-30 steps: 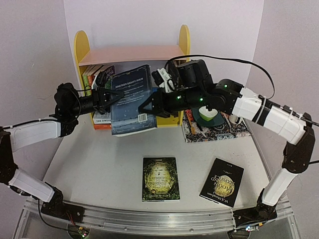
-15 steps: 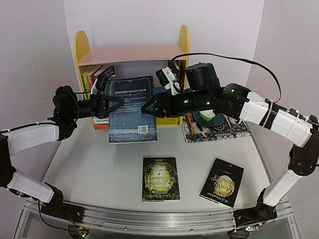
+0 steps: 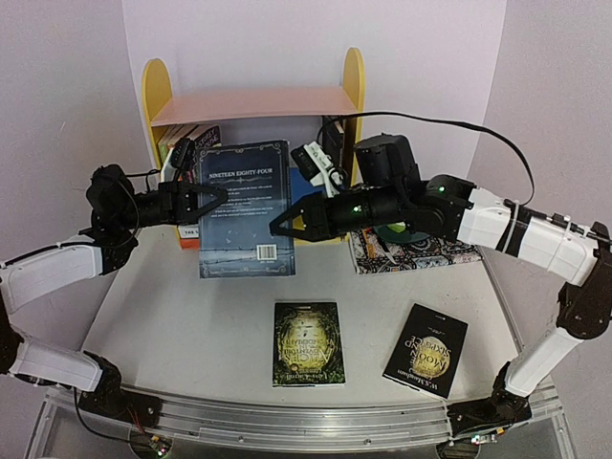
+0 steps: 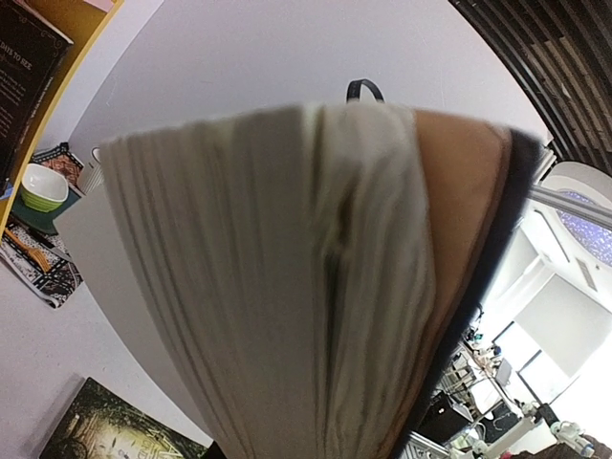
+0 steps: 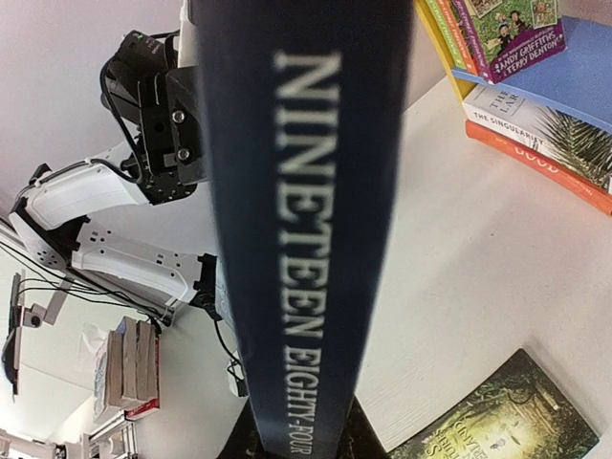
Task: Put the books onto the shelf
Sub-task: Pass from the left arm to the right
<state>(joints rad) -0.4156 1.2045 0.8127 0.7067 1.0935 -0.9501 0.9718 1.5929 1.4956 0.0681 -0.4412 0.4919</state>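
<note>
My right gripper will next turn outward, slide its book onto the blue board point(image 3: 304, 184) beside a dark book and release, since that dark book stands by the yellow panel.
A dark blue book point(image 3: 244, 208), titled Nineteen Eighty-Four, hangs upright in the air in front of the shelf point(image 3: 253, 103). My left gripper point(image 3: 212, 199) is shut on its left page edge and my right gripper point(image 3: 284, 225) is shut on its spine side. Pale pages point(image 4: 287, 287) fill the left wrist view, and the lettered spine point(image 5: 306, 220) fills the right wrist view. Several books point(image 3: 186, 148) stand or lie stacked in the left of the shelf. Two dark books point(image 3: 308, 342) point(image 3: 426, 349) lie flat on the table near the front.
A patterned cloth mat point(image 3: 421, 253) lies right of the shelf, with a green bowl point(image 4: 43, 186) on it, largely hidden behind the right arm from above. The shelf's yellow side panels point(image 3: 354, 72) and blue middle board point(image 5: 574, 76) stand just behind the held book.
The blue book has swung from tilted to nearly square and shifted left and a little down. The left gripper has kept its hold on its page edge, and the right gripper has stayed at its spine side.
</note>
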